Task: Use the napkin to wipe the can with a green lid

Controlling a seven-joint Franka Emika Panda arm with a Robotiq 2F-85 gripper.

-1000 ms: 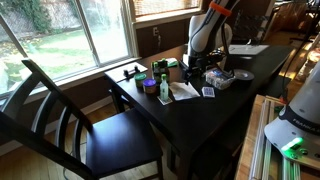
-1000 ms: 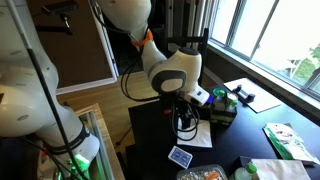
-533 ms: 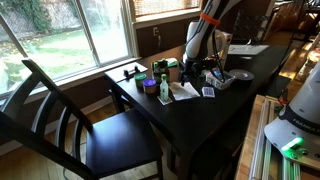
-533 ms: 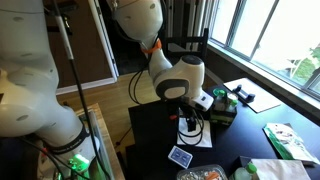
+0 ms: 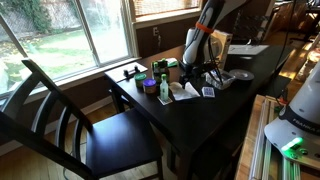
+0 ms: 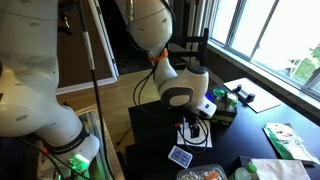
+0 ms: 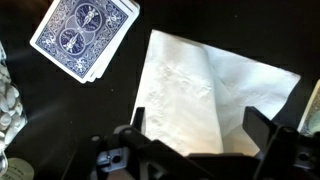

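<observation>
The cloth still lies flat on the table below the gripper's open fingers, so next the robot should lower the gripper onto the far part of the white napkin and close its fingers there.
A white napkin (image 7: pixel 205 90) lies flat on the dark table; it also shows in both exterior views (image 5: pixel 184 92) (image 6: pixel 196 137). My gripper (image 7: pixel 200 125) is open and empty. It sits low over the napkin with one finger on each side of its far part, and it shows in both exterior views (image 5: pixel 190 82) (image 6: pixel 191 127). The clear bottle with a green cap (image 5: pixel 164 90) stands upright just beside the napkin, apart from the gripper.
A deck of blue-backed cards (image 7: pixel 85 38) lies close to the napkin (image 5: pixel 208 92) (image 6: pixel 180 157). A purple-lidded jar (image 5: pixel 150 86), a dark green-topped box (image 5: pixel 161 67) and papers (image 5: pixel 245 49) are on the table. A black chair (image 5: pixel 90 125) stands at the table's end.
The arm has come down and the gripper has lowered toward the napkin. The napkin, cards and bottle have not moved.
</observation>
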